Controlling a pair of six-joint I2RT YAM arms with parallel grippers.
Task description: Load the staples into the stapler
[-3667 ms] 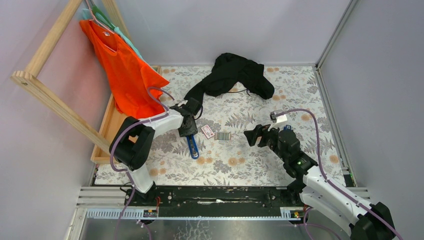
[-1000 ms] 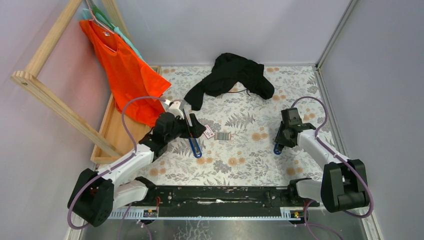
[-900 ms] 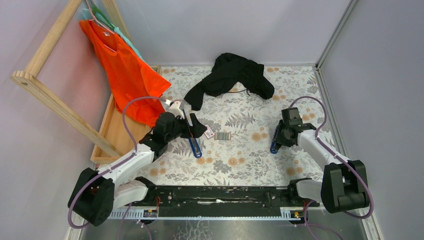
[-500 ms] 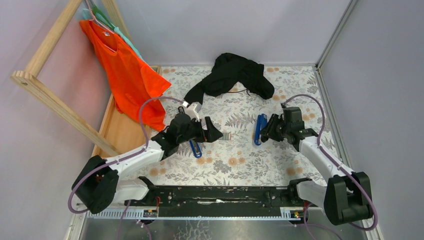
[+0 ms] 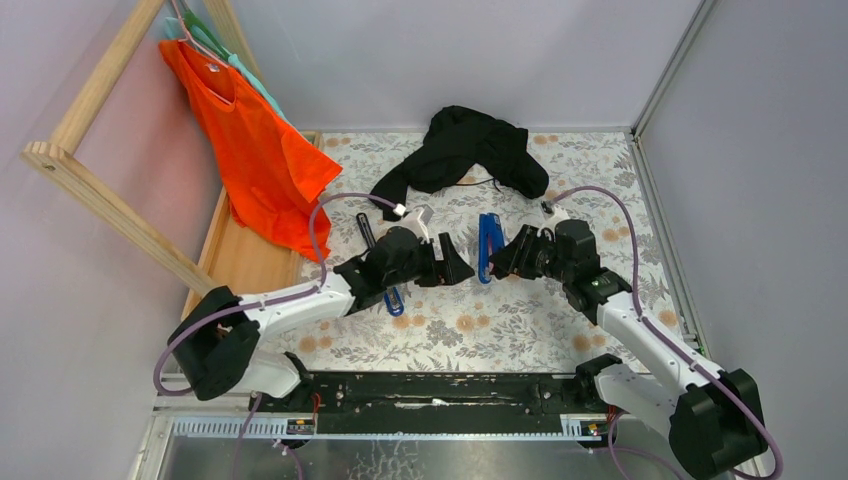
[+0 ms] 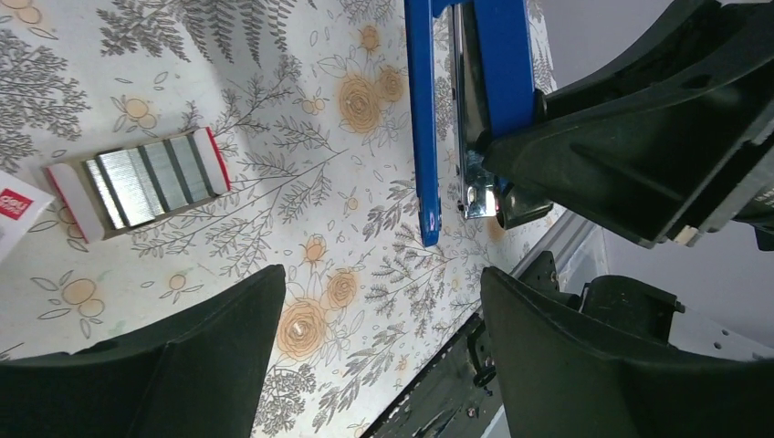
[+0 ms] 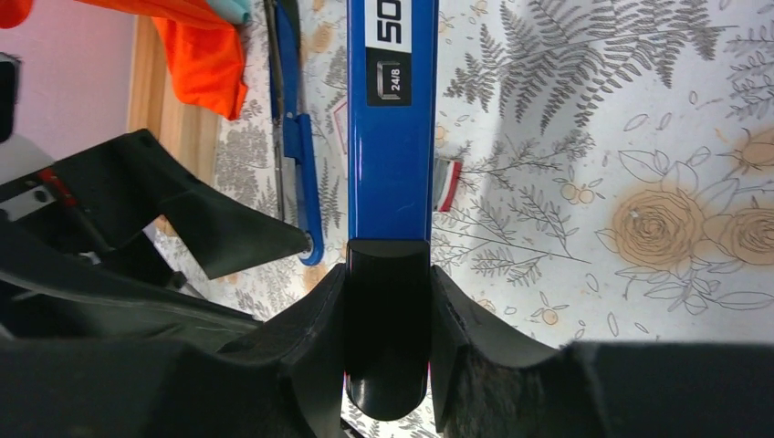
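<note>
The right gripper moves outward toward the black garment's near edge (image 5: 514, 184) next and releases the stapler's black end, since that edge lies outward of the gripper.
My right gripper (image 5: 507, 257) is shut on the black end of a blue stapler (image 5: 487, 243) and holds it at the table's middle; in the right wrist view the gripper (image 7: 388, 306) clamps the stapler (image 7: 392, 137) from both sides. My left gripper (image 5: 455, 268) is open and empty just left of it, over the staples, which it hides in the top view. In the left wrist view the gripper (image 6: 374, 351) hangs above the mat, with the grey staple tray (image 6: 141, 187) and a corner of the white-and-red box (image 6: 14, 212) to the left and the held stapler (image 6: 475, 91) ahead.
A second blue stapler (image 5: 388, 296) lies open under my left arm; it also shows in the right wrist view (image 7: 297, 137). A black garment (image 5: 465, 148) lies at the back. An orange shirt (image 5: 255, 140) hangs on a wooden rack (image 5: 100, 200) at the left.
My right gripper took hold of a blue stapler at the right and carried it left to the middle. My left arm swung right, over the staples.
</note>
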